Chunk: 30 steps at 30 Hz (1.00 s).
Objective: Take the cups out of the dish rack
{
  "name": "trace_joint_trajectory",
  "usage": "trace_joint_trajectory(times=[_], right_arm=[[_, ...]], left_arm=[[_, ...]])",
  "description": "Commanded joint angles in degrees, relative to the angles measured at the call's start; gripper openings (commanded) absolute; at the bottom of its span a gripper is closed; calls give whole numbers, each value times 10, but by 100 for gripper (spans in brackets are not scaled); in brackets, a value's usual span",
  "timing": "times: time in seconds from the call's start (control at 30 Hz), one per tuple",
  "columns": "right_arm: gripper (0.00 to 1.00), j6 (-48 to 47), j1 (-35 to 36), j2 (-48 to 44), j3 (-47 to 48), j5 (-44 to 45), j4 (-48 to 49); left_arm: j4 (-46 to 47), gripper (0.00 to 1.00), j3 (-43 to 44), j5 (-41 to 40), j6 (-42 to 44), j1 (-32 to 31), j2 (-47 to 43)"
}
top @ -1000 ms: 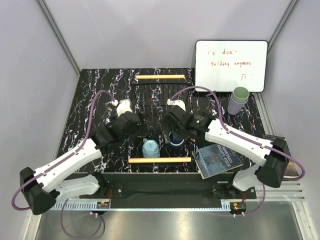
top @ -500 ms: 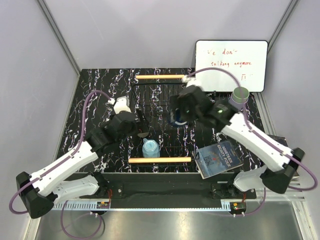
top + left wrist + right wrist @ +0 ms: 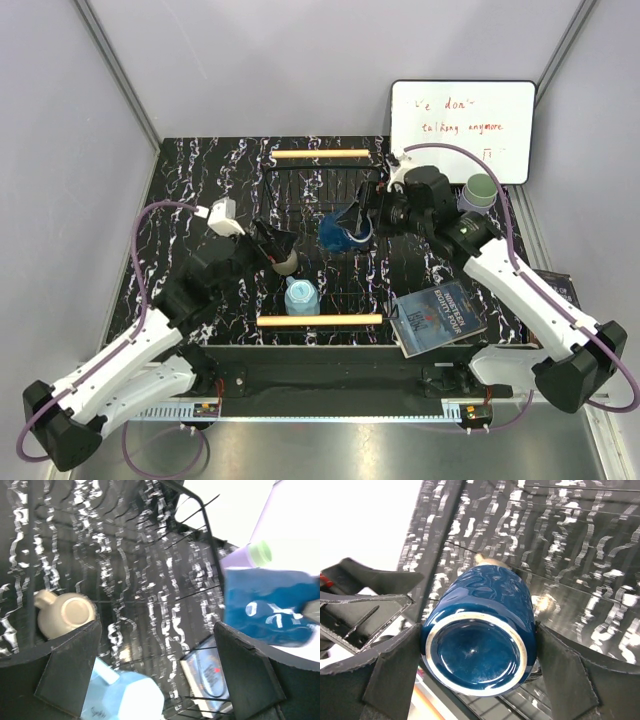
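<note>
The left gripper tilts and moves across onto the navy blue mug's free rim (image 3: 325, 235) (image 3: 229, 607) next, since this rim lies to the gripper's right in the top view.
My right gripper (image 3: 352, 222) is shut on the dark navy blue mug (image 3: 337, 231) and holds it on its side above the middle of the black wire dish rack (image 3: 320, 178). In the right wrist view the mug's base (image 3: 479, 652) fills the space between the fingers. The beige handled mug (image 3: 287, 263) and the light blue mug (image 3: 300, 297) are upside down in the rack's near left part. My left gripper (image 3: 276, 244) is open and empty just above the beige mug (image 3: 65, 614). The pale green tumbler (image 3: 482, 188) sits nested in the lavender tumbler (image 3: 468, 211) on the table right of the rack.
A white whiteboard (image 3: 462, 130) leans at the back right. A blue book (image 3: 437, 317) lies right of the rack's near wooden handle (image 3: 320, 320). The far handle (image 3: 320, 154) marks the rack's back end. Grey walls close in both sides.
My right gripper lifted the navy mug out of the rack's near middle and carried it up and back. My left gripper rose a little and turned, ending over the beige mug.
</note>
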Motion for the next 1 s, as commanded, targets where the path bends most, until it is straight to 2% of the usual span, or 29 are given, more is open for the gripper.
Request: trace_joint_trajectory(times=[0.0, 0.1, 0.17, 0.3, 0.33, 0.4, 0.47, 0.57, 0.87, 0.97], right_arm=[[0, 42, -25, -51, -25, -103, 177], [0, 68, -37, -83, -70, -129, 236], [0, 93, -56, -109, -121, -148, 318], [0, 216, -99, -135, -218, -214, 481], [0, 241, -122, -135, -252, -225, 552], [0, 311, -139, -124, -283, -254, 623], [0, 342, -146, -107, -311, -267, 700], [0, 365, -147, -89, -323, -276, 732], [0, 343, -147, -79, -317, -279, 703], [0, 340, -147, -72, -313, -281, 699]], left_arm=[[134, 99, -33, 52, -21, 18, -35], [174, 99, -56, 68, -38, 35, -48], [200, 99, -69, 95, -59, 52, -50], [300, 99, -112, 160, -109, 86, -40], [314, 99, -117, 174, -122, 97, -37], [344, 99, -123, 209, -129, 108, -25], [358, 99, -120, 237, -126, 110, -15], [393, 99, -105, 283, -113, 111, 1], [382, 98, -46, 336, -93, 110, 44], [402, 88, -41, 350, -103, 105, 57]])
